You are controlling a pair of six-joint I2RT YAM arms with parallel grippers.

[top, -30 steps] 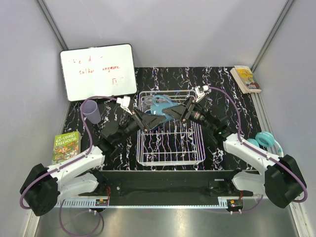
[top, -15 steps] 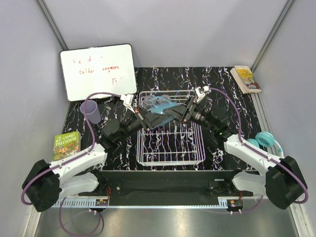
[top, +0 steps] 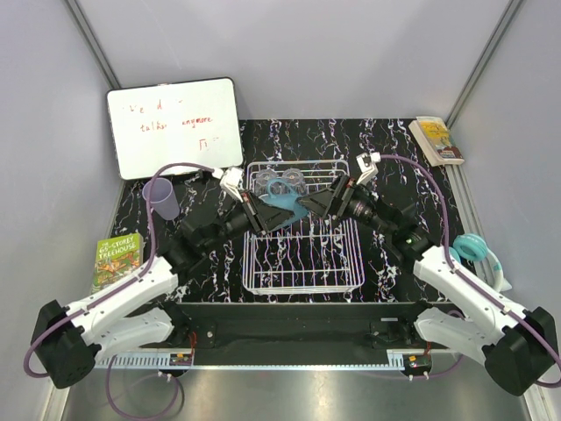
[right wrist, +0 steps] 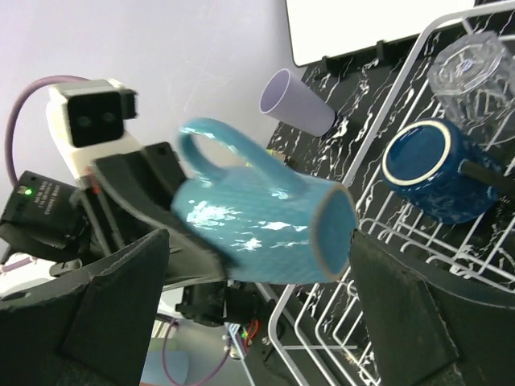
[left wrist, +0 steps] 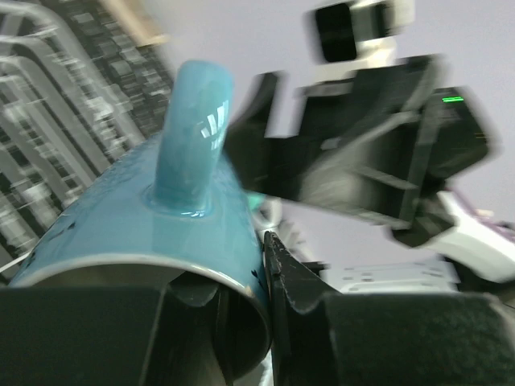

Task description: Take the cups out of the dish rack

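My left gripper swings to bare tabletop by the purple tumbler next, just to its right in the top view. It then turns the mug upright, lowers and releases.
My left gripper is shut on the rim of the teal mug, one finger inside and one outside, holding it on its side above the back of the white wire dish rack. The mug fills the left wrist view, handle up. My right gripper is open; in the right wrist view its fingers stand either side of the teal mug without touching. A dark blue mug and a clear glass lie in the rack. Two clear glasses show at the rack's back. The lavender tumbler stands left of the rack.
A whiteboard leans at the back left. A green book lies at the left edge, another book at the back right. Teal headphones lie at the right beside my right arm.
My left gripper has lowered the teal mug a little and shifted it toward the front, uncovering the clear glasses behind. My right gripper has drawn back slightly to the right.
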